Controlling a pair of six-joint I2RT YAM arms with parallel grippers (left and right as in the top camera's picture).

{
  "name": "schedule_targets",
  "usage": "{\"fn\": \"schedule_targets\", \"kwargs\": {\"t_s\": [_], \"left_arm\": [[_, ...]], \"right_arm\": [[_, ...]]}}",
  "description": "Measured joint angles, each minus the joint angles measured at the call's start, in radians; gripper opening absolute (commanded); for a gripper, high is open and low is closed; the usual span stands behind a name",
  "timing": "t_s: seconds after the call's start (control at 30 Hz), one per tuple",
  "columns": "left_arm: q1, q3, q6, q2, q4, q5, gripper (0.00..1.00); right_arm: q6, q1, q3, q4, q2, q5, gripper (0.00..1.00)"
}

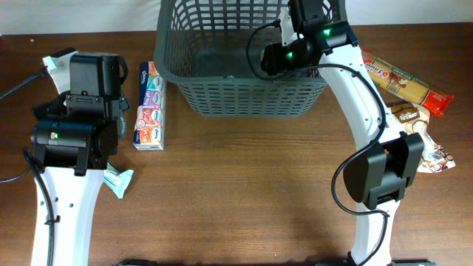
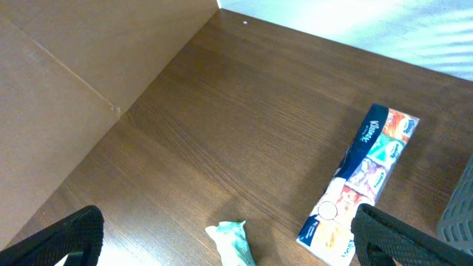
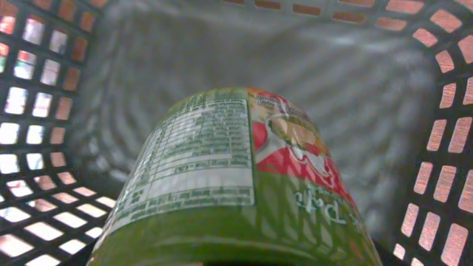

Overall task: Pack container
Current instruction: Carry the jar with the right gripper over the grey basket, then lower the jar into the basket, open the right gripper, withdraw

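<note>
I will next lower my right gripper between the basket's lattice sides and release the green jar [image 3: 236, 177] on the basket's solid bottom [image 3: 229, 70], because the jar still hangs above it.
The container [image 1: 222, 77], a dark grey lattice basket, stands at the back middle of the table. My right gripper [image 1: 307, 15] reaches down inside it. In the right wrist view a green jar with a nutrition label fills the foreground, held in front of the camera above the basket's solid bottom, with the lattice walls [image 3: 44, 111] all round. The jar hides the right fingers. My left gripper [image 2: 229, 240] hangs wide open above the table on the left, holding nothing. A small green-and-white packet [image 2: 233, 240] lies below, between its fingers.
A long tissue multipack [image 1: 150, 107] lies left of the basket, close to my left gripper's right finger [image 2: 384, 236]. The small packet [image 1: 118, 181] sits near the left arm. Several snack packs [image 1: 403, 81] lie right of the basket, behind the right arm.
</note>
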Motion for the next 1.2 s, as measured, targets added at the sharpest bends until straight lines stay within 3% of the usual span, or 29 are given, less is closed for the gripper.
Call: {"fn": "schedule_targets", "kwargs": {"t_s": [0.2,0.97,1.2], "left_arm": [[0.000,0.000,0.000,0.000,0.000,0.000,0.99],[0.000,0.000,0.000,0.000,0.000,0.000,0.99],[0.000,0.000,0.000,0.000,0.000,0.000,0.99]], "right_arm": [[-0.002,0.000,-0.003,0.037,0.001,0.003,0.33],[-0.003,0.000,-0.003,0.087,0.062,0.026,0.34],[-0.003,0.000,-0.004,0.099,0.083,0.030,0.43]]}}
